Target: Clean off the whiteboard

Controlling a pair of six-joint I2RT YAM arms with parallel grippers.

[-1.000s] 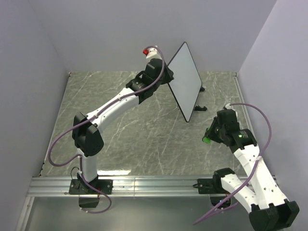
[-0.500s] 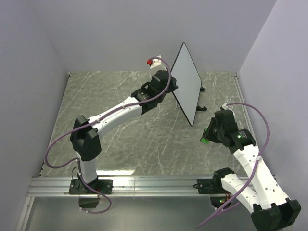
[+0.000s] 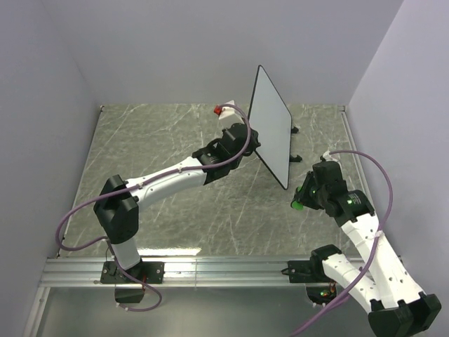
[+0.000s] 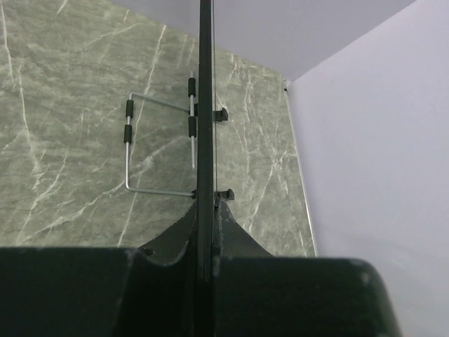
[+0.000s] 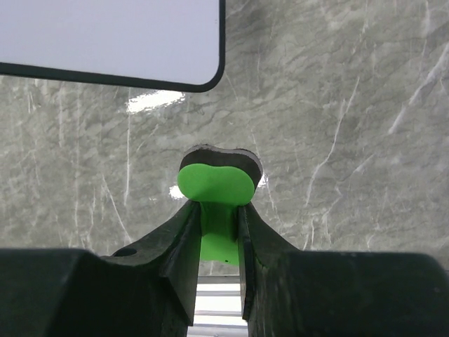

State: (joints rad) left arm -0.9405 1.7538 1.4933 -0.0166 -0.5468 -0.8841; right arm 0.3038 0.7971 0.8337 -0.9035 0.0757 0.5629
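The whiteboard's rim comes down in my left gripper next, the board leans down onto the wire stand and is released, since it stands steeply tilted above that stand.
The whiteboard (image 3: 272, 125), white with a thin black rim, is lifted off the table and stands on edge, tilted. My left gripper (image 3: 250, 142) is shut on its left rim. In the left wrist view the board shows edge-on as a black line (image 4: 205, 105) running between the jaws of the left gripper (image 4: 207, 228). My right gripper (image 3: 302, 201) is shut on the green bow-shaped eraser (image 3: 298, 205), right of and below the board's lower corner, apart from it. In the right wrist view the eraser (image 5: 214, 184) sits between the jaws, and the board's blank corner (image 5: 105, 35) lies beyond it.
A wire stand (image 4: 158, 147) with black sleeves lies on the marble table behind the board; its black feet (image 3: 295, 158) show at the board's right. The grey walls stand close on the left, the back and the right. A metal rail (image 3: 210, 270) runs along the near edge.
My left arm has carried the whiteboard toward the near edge and a little right, turning its face more toward the right arm. My right gripper with the eraser has edged slightly left and down.
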